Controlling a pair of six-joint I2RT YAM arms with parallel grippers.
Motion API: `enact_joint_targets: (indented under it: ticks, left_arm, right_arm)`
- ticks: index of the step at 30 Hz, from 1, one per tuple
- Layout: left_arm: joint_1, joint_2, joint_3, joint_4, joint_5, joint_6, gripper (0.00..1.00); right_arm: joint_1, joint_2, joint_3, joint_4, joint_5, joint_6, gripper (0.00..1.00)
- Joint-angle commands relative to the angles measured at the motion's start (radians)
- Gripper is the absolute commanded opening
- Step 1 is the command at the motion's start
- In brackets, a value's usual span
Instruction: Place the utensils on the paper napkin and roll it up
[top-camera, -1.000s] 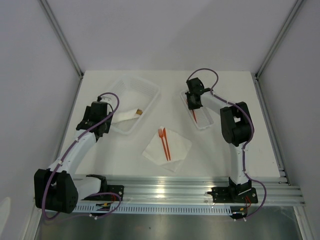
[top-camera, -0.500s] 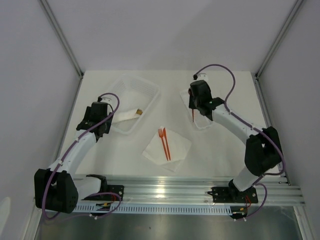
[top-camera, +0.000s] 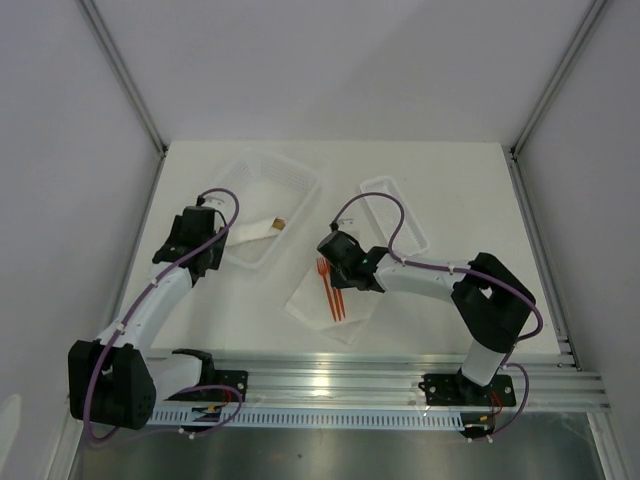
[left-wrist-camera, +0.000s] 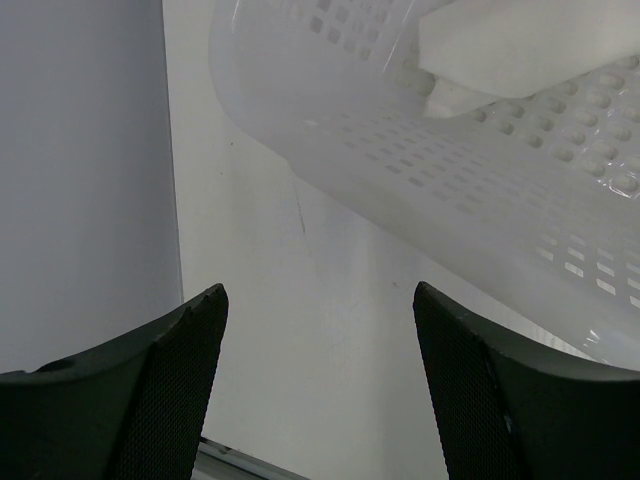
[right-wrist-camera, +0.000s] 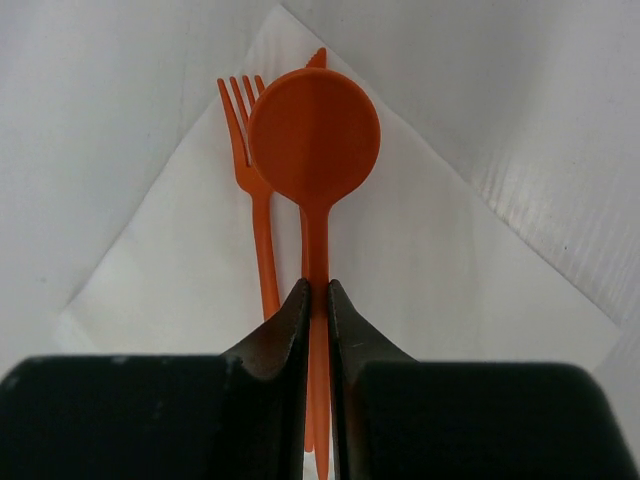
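Observation:
Next, my right gripper should shift off the knife, come down onto the bare napkin beside it and release the spoon there, since that spot lies empty while the knife is right below the gripper's fingers.
The white paper napkin lies flat at the table's middle, also in the right wrist view. An orange fork and an orange knife lie on it; the fork shows in the right wrist view, the knife's tip peeps out behind the spoon. My right gripper hovers over the napkin, shut on the handle of an orange spoon, held just above the knife. My left gripper is open and empty beside the basket, left of the napkin.
A white perforated basket stands at the back left and holds a white paper roll with a brown tip. A small clear tray stands at the back right. The basket's wall is close ahead of the left fingers.
My right arm has swung from the clear tray at the back right down and left to over the napkin, carrying the spoon. The left arm has not moved.

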Motion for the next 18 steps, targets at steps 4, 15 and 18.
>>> enact_joint_targets:
  ticks: [4, 15, 18]
  left_arm:
    - [0.006, -0.011, -0.003, 0.030, 0.018, -0.002, 0.79]
    - [0.006, -0.007, -0.006, 0.030, 0.013, -0.002, 0.79]
    - [0.006, -0.005, -0.006, 0.030, 0.013, -0.002, 0.79]
  right_arm:
    - [0.001, 0.014, 0.009, 0.018, 0.043, 0.025, 0.00]
    - [-0.023, 0.054, 0.010, 0.048, 0.032, 0.018, 0.00]
    - [-0.023, 0.063, 0.012, 0.049, 0.026, 0.016, 0.00]
